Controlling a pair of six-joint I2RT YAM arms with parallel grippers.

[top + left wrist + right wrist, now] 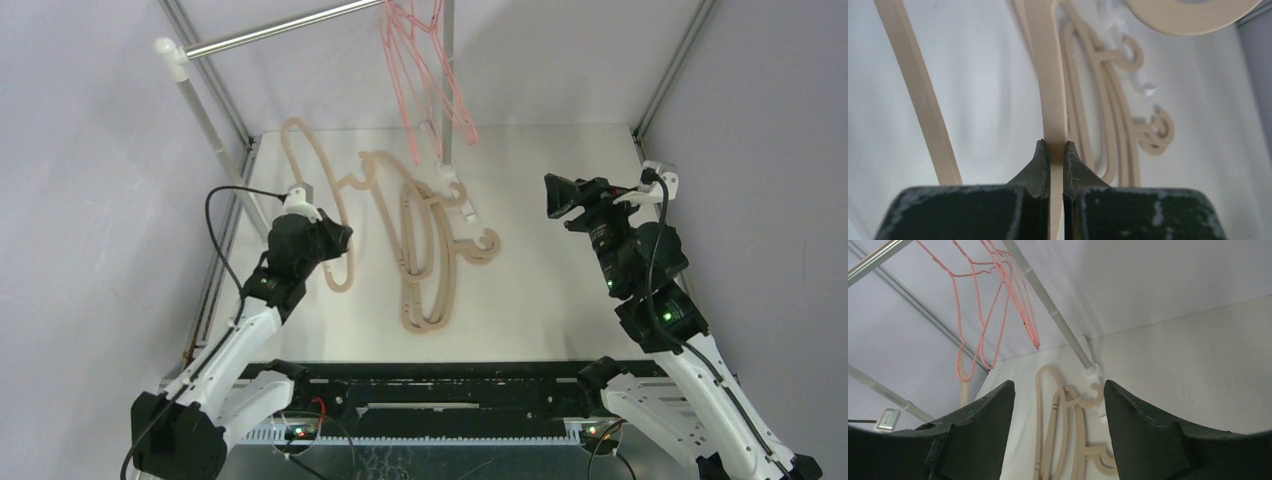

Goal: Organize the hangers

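Observation:
The silver bar's part beside the pink hangers is still empty, so my left gripper should next rise outward, hook the beige hanger over the silver bar [280,30] there and release it.
My left gripper [338,240] is shut on the long side of a thick beige hanger [318,170] at the table's left. The left wrist view shows my left gripper [1054,144] pinching the beige hanger's [1050,75] flat bar. A pile of several beige hangers [425,262] lies flat mid-table and also shows in the right wrist view [1055,440]. Thin pink wire hangers [425,75] hang from the silver rail [280,30]. My right gripper [558,195] is open and empty, raised right of the pile; in its own view my right gripper [1058,385] faces the pile.
The rail's white posts stand at the back left [200,110] and back middle [447,90]. The middle post's white foot [450,178] sits beside the pile. Metal frame struts [670,70] line the grey walls. The pink hangers [993,300] hang near the middle post [1048,305].

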